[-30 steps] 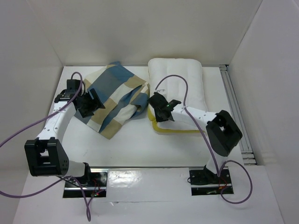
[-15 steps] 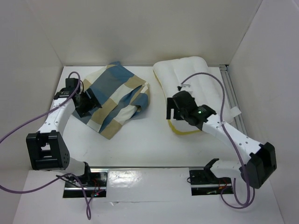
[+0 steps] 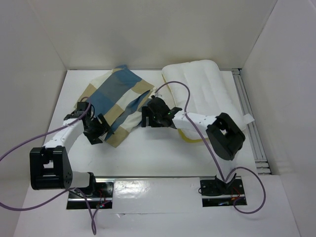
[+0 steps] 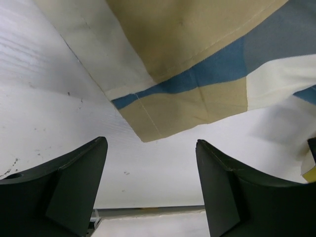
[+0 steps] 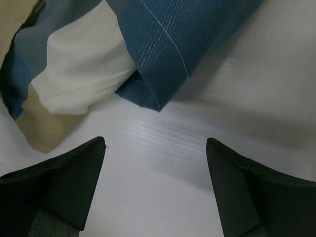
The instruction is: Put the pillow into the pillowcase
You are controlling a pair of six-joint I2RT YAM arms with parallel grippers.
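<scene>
My left gripper's fingers hold only bare table, so it will next go left in the top view and outward, then down astride the pillowcase's side edge.
The pillowcase, in blue, tan and cream blocks, lies crumpled at the back left of the table. To its right lies the white pillow, its yellow band showing at the near edge. My left gripper is open beside the pillowcase's near corner, with only bare table between its fingers. My right gripper is open too, just short of the pillowcase's folded blue edge, with nothing between its fingers. In the right wrist view the pillow is out of view.
White walls close in the table on three sides. A metal rail runs along the right edge beside the pillow. Purple cables loop over both arms. The arm bases sit at the near edge.
My right arm pulled the pillow's near left corner to the right, let go, then swung left to the pillowcase, its jaws now open. The pillow shifted right. The left gripper slid nearer, to the pillowcase's near corner.
</scene>
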